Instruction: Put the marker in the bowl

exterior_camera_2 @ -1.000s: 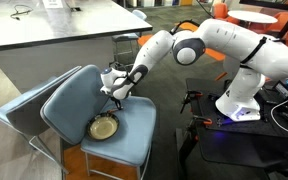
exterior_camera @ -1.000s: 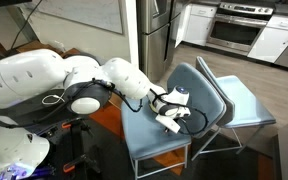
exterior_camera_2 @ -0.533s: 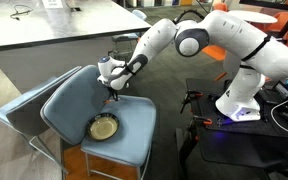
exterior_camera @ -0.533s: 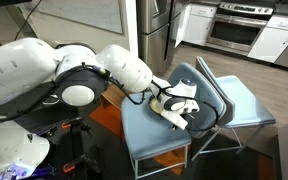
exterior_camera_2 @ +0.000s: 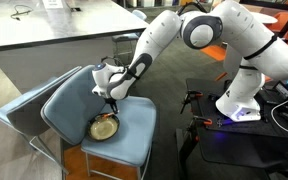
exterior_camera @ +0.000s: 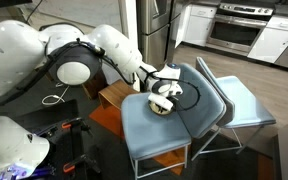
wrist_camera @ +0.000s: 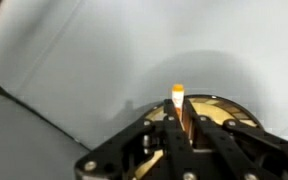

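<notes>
The pen's orange end still shows at the bowl's rim, so I need to move my gripper toward the bottom of the wrist view, farther over the bowl's opening (exterior_camera: 161, 106).
The marker (wrist_camera: 177, 96) is a thin reddish-orange pen held upright between my gripper's fingers (wrist_camera: 180, 114), and its orange end sticks out past the fingertips. The bowl (exterior_camera_2: 104, 128) is small and tan-yellow with a dark rim. It sits on the blue chair seat (exterior_camera_2: 136, 138). In the wrist view the bowl (wrist_camera: 222, 112) lies right behind the fingertips. In an exterior view my gripper (exterior_camera_2: 109, 100) hangs a little above the bowl's far edge. In an exterior view my gripper (exterior_camera: 162, 100) hides part of the bowl.
The blue chair's backrest (exterior_camera_2: 69, 100) rises close beside the bowl. A second blue chair (exterior_camera: 242, 100) stands behind it. A wooden side table (exterior_camera: 114, 95) sits next to the chair. A grey counter (exterior_camera_2: 54, 25) and the robot base (exterior_camera_2: 239, 105) flank the area.
My gripper has carried the marker across the seat along the backrest and now hangs over the bowl's edge. The bowl has not moved.
</notes>
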Robot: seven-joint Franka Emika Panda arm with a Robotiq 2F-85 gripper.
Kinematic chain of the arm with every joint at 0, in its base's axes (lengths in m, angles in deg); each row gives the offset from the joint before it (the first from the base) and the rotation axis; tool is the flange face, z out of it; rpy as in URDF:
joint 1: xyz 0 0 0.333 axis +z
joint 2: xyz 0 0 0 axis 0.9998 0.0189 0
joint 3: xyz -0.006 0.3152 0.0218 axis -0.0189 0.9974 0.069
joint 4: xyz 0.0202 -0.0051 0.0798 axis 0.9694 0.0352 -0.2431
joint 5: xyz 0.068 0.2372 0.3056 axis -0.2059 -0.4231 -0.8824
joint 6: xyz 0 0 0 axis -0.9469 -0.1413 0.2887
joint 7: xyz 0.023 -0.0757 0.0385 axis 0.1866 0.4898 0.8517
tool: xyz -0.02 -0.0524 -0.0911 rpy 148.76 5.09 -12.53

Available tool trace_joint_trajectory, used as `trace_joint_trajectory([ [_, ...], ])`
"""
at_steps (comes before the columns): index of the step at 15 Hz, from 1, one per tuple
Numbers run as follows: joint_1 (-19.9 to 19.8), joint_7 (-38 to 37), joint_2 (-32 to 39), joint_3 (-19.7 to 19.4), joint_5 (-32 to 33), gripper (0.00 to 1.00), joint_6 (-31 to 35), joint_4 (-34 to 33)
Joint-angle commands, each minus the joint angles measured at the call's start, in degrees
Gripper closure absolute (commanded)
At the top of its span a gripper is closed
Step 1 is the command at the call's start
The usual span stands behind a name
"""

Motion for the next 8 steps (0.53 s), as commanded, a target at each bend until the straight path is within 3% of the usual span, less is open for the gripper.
trace_joint_trajectory([
  [1, 1.57, -0.61, -1.32, 0.88, 1.37, 0.97, 1.65, 2.92],
  [7, 3.90, -1.68, -0.77, 0.59, 2.13, 0.97, 4.28, 1.91],
  [8, 3.99, -1.87, -0.89, 0.35, 2.39, 0.63, 4.79, 2.10],
])
